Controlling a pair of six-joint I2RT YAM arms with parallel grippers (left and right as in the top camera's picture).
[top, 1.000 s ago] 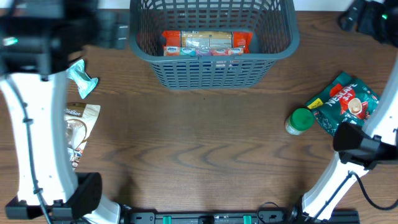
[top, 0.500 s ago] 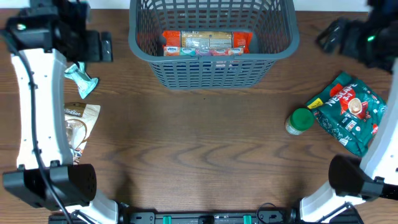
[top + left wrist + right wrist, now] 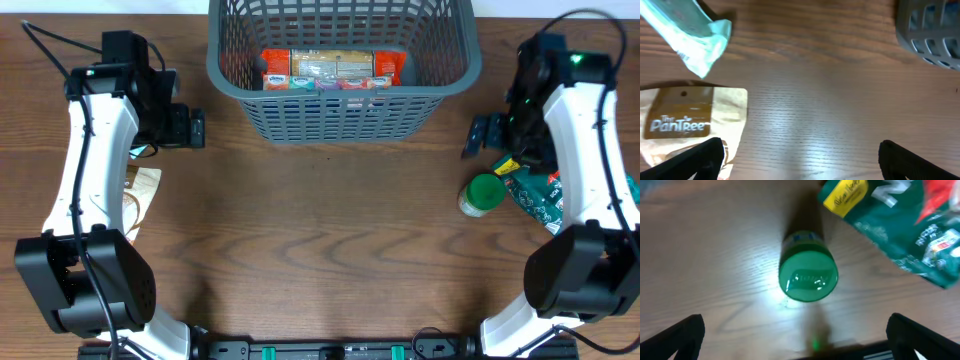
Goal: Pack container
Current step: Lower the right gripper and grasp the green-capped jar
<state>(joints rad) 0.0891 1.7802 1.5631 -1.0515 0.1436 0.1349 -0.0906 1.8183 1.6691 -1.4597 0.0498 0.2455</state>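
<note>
My right gripper moves down next with its open fingers astride the round green cap and closes around it, since the green-capped bottle stands upright below the gripper.
The dark grey lattice basket stands at the back centre with a flat snack pack inside; its corner shows in the left wrist view. My left gripper is open and empty, left of the basket, above a beige PanTree pouch and a teal wrapper. My right gripper is open and empty, just above a green-capped bottle. A dark green snack bag lies beside the bottle.
The beige pouch and teal wrapper lie by the left arm. The table's front edge carries a black rail.
Both arms have swung in from the far corners towards the table. The left gripper now hovers near the left packs, the right gripper over the green-capped bottle, partly covering the green bag.
</note>
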